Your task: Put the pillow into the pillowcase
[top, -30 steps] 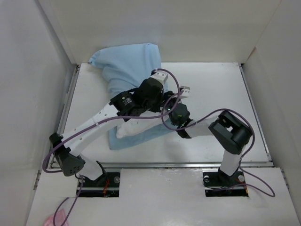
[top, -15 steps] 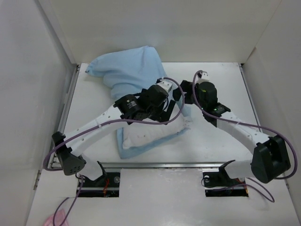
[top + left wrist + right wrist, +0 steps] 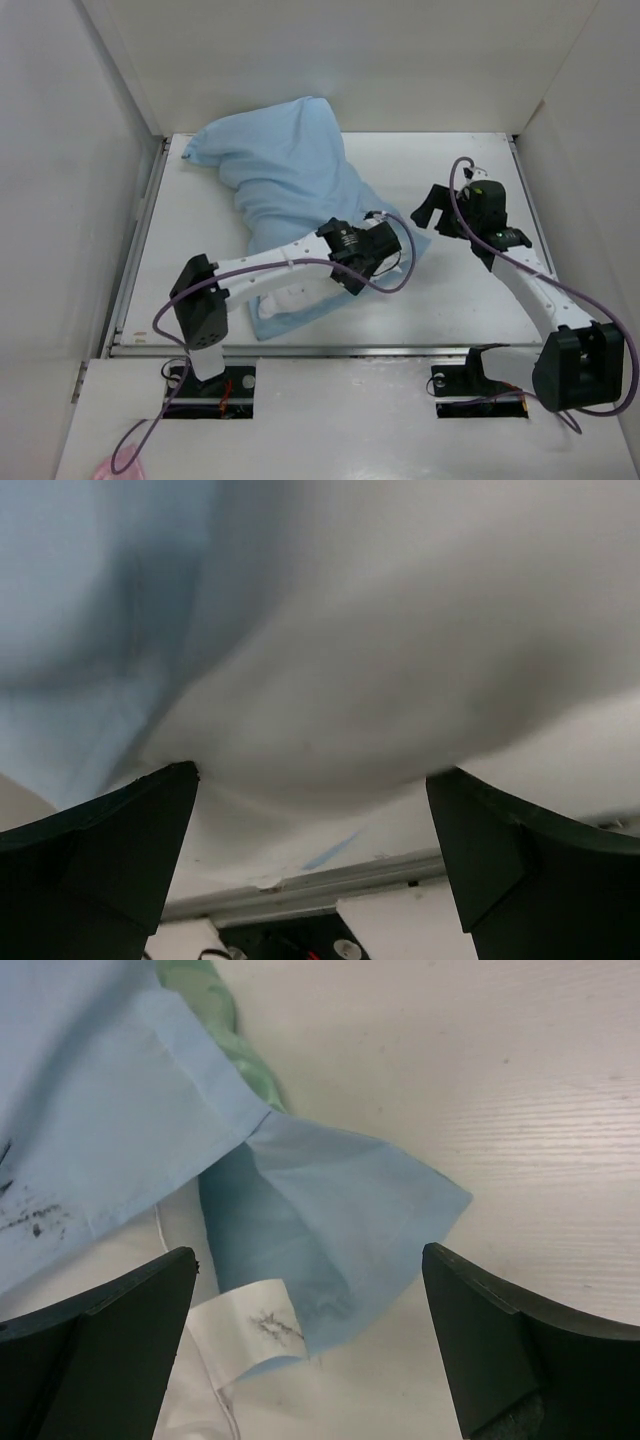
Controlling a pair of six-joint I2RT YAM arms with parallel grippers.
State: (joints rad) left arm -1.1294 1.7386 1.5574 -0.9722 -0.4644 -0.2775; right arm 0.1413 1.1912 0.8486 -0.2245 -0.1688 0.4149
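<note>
My left gripper needs to push outward next into the pillow's white bulge (image 3: 310, 715) and close on its fabric, since the bulge lies uncovered just outward of my gripper, beside the case's rim.
The light blue pillowcase (image 3: 280, 170) lies slantwise from the far left corner to the table's middle, bulging with the pillow inside. The pillow's white end (image 3: 290, 298) sticks out at the near side. My left gripper (image 3: 385, 250) is open beside the case's near right edge. In the left wrist view the gripper (image 3: 312, 810) has nothing between its fingers; the pillow (image 3: 400, 660) bulges close above, with the pillowcase (image 3: 70, 710) to the left. My right gripper (image 3: 433, 212) is open, right of the case. In the right wrist view the gripper (image 3: 310, 1290) hangs over a pillowcase corner (image 3: 330, 1210) with a white label (image 3: 250, 1325).
White walls enclose the table on the left, back and right. A metal rail (image 3: 350, 350) runs along the near edge. A pink scrap (image 3: 105, 468) lies at the bottom left, outside the table. Purple cables loop from both arms.
Both grippers have opened and let go of the fabric. The right arm has swung out to the right, the left arm has drawn back, and the pillowcase now lies further over the pillow.
</note>
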